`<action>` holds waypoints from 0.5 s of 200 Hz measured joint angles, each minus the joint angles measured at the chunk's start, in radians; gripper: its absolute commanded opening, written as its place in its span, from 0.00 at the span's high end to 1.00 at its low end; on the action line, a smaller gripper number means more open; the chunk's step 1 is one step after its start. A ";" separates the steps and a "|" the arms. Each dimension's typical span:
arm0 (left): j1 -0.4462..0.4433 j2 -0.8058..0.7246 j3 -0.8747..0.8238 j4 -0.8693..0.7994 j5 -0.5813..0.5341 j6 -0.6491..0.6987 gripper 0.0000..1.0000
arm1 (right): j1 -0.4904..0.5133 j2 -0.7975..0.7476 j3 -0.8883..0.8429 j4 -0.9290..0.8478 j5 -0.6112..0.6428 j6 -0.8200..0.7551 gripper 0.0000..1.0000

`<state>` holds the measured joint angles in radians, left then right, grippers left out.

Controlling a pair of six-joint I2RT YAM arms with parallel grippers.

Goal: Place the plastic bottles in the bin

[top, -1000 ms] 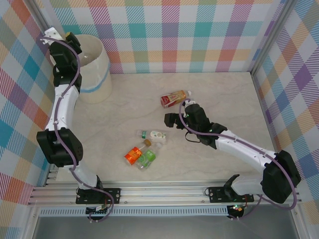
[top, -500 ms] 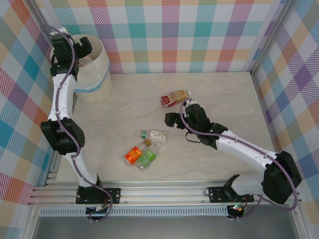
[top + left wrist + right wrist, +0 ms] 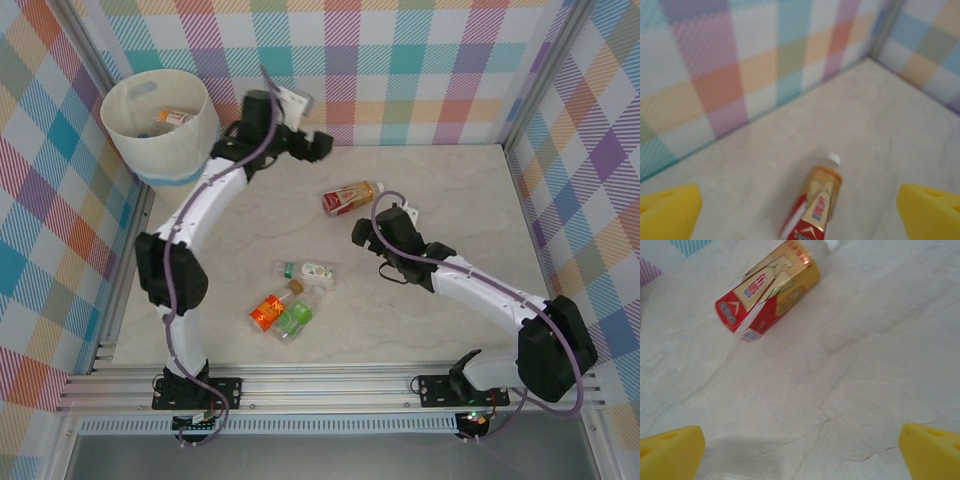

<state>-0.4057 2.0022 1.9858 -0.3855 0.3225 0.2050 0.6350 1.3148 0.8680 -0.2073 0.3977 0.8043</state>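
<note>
My left gripper needs to move down next onto the red half of the red-and-gold bottle below it, since the bottle's body shows between the open yellow fingers.
The cream bin with a blue band stands at the back left, with a bottle lying inside it. A red-and-gold bottle lies on the marble top. My left gripper hangs open above and behind it, nothing between its yellow fingertips. My right gripper is open just in front of that bottle, over bare marble top. Nearer the front lie a white-green bottle, an orange bottle and a green bottle.
Checked walls close the marble top on three sides. A metal rail runs along the near edge. The back right corner of the marble top is bare.
My left arm has swung from over the bin to the right, out over the back of the marble top. My right gripper has shifted slightly right.
</note>
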 measured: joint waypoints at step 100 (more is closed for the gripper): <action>-0.051 0.413 0.119 -0.136 0.002 0.191 0.00 | -0.040 -0.246 -0.162 -0.061 0.063 0.066 0.00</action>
<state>-0.4568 2.4153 2.1044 -0.5217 0.3241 0.3962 0.5949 1.0687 0.7059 -0.2687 0.4606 0.8707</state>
